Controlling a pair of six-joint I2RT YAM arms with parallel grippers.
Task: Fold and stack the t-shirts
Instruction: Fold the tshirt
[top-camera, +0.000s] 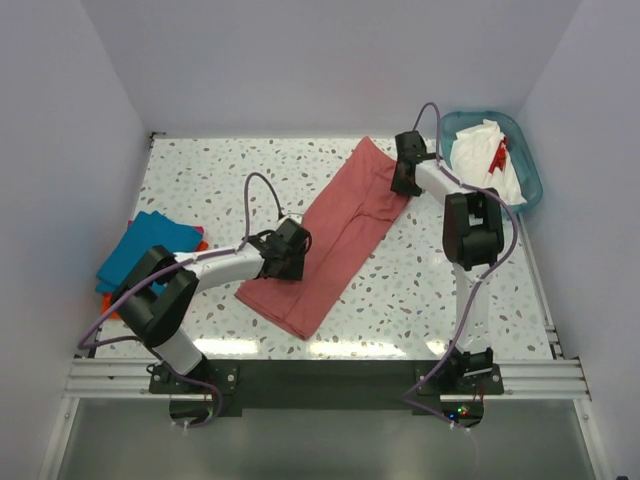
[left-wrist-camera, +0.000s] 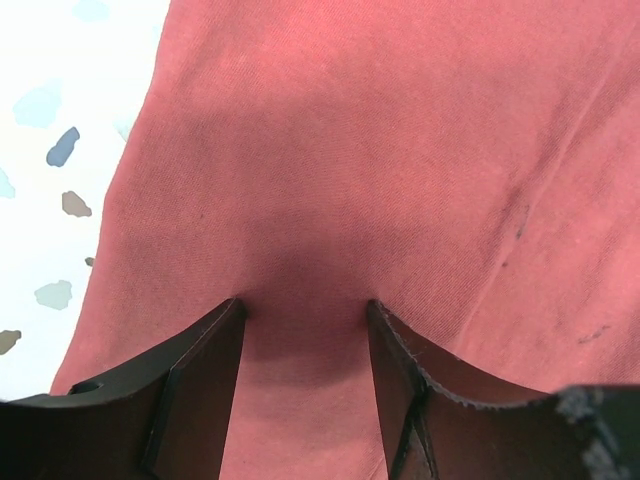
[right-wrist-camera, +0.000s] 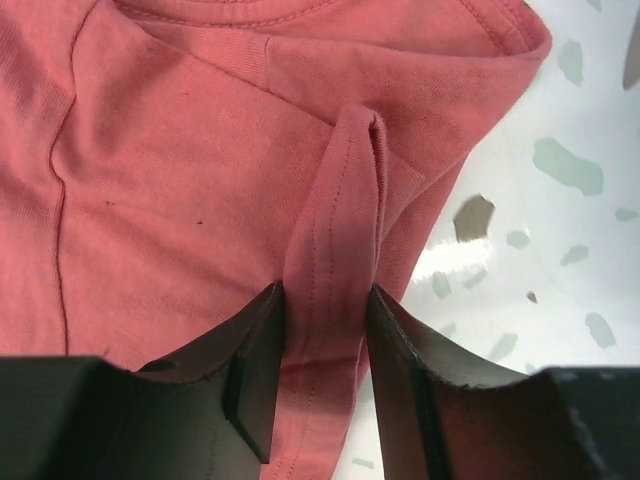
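Observation:
I should lift my left gripper off the flat cloth of the red t-shirt, move it back and lower it onto the red t-shirt's near corner (top-camera: 243, 292) toward the teal shirt, because that corner lies back from the gripper.
The large salmon-red t-shirt (top-camera: 340, 230) lies folded into a long diagonal strip across the middle of the table. My left gripper (top-camera: 290, 250) is down on its left long edge. In the left wrist view the gripper (left-wrist-camera: 305, 305) is open, its fingers pressed onto flat red cloth (left-wrist-camera: 400, 150). My right gripper (top-camera: 405, 180) is at the strip's far right corner. In the right wrist view the gripper (right-wrist-camera: 325, 290) is part open around a raised fold of stitched hem of the shirt (right-wrist-camera: 180, 180). A teal blue shirt (top-camera: 145, 250) lies at the left over an orange one (top-camera: 203, 243).
A teal plastic basket (top-camera: 530, 160) stands at the far right corner and holds a white shirt (top-camera: 480, 165) with a red mark (top-camera: 498, 155). White walls close in the table on the left, back and right. Speckled tabletop (right-wrist-camera: 560, 200) shows beside the shirt's corner.

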